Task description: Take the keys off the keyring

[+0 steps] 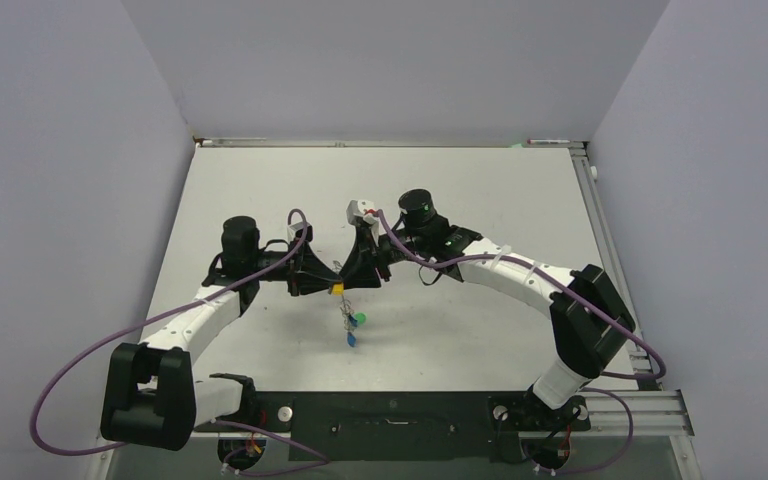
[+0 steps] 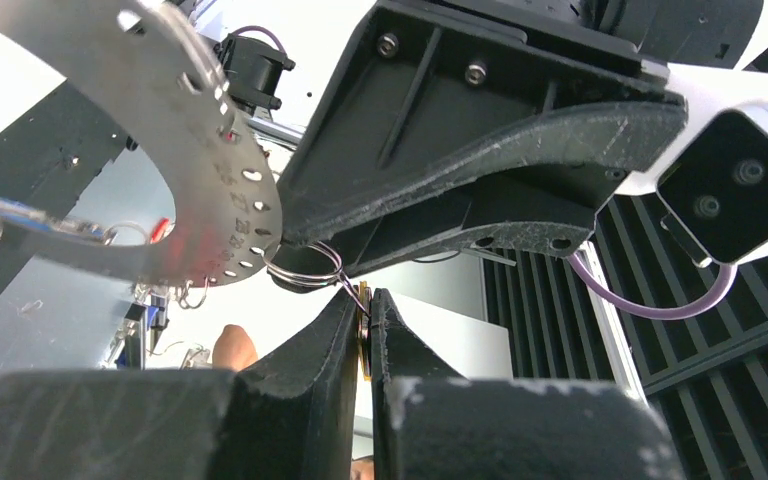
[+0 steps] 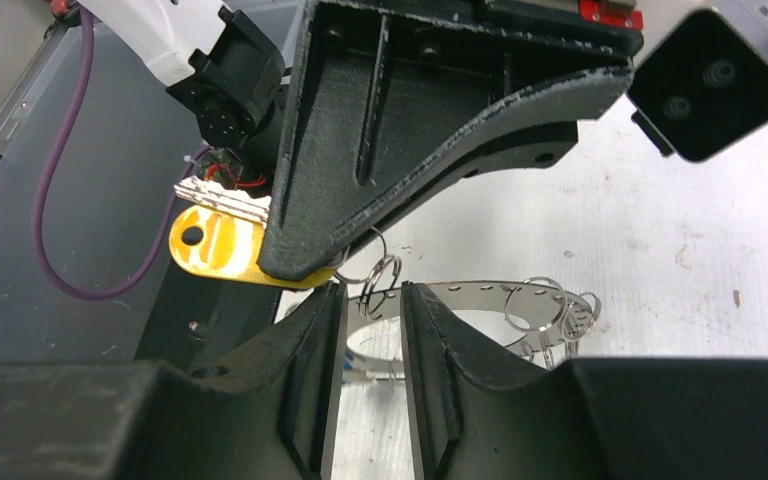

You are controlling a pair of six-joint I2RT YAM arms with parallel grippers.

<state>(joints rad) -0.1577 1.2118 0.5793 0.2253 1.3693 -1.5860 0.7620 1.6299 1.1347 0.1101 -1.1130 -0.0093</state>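
Note:
The robot should next move its left gripper to the left in the top view and lower it to let go of the silver key (image 1: 338,289) with the yellow tag on the table, because that side of the table is clear of the dangling keys.
The keyring (image 2: 215,200), a flat grey perforated disc with wire loops, hangs above the table between both grippers. My left gripper (image 2: 365,300) is shut on the silver key with the yellow tag (image 3: 210,245), seen edge-on between its pads. A wire loop (image 2: 305,272) joins that key to the ring. My right gripper (image 3: 373,290) has its jaws a little apart, with the ring's rim (image 3: 480,297) and the loop (image 3: 380,280) between them. In the top view the yellow tag (image 1: 338,289) sits where the grippers meet. A green key (image 1: 359,319) and a blue key (image 1: 350,340) dangle below.
The white table (image 1: 480,190) has grey walls on three sides and a metal rail (image 1: 600,230) along the right. A black base plate (image 1: 390,410) spans the near edge. Purple cables (image 1: 90,365) loop from both arms.

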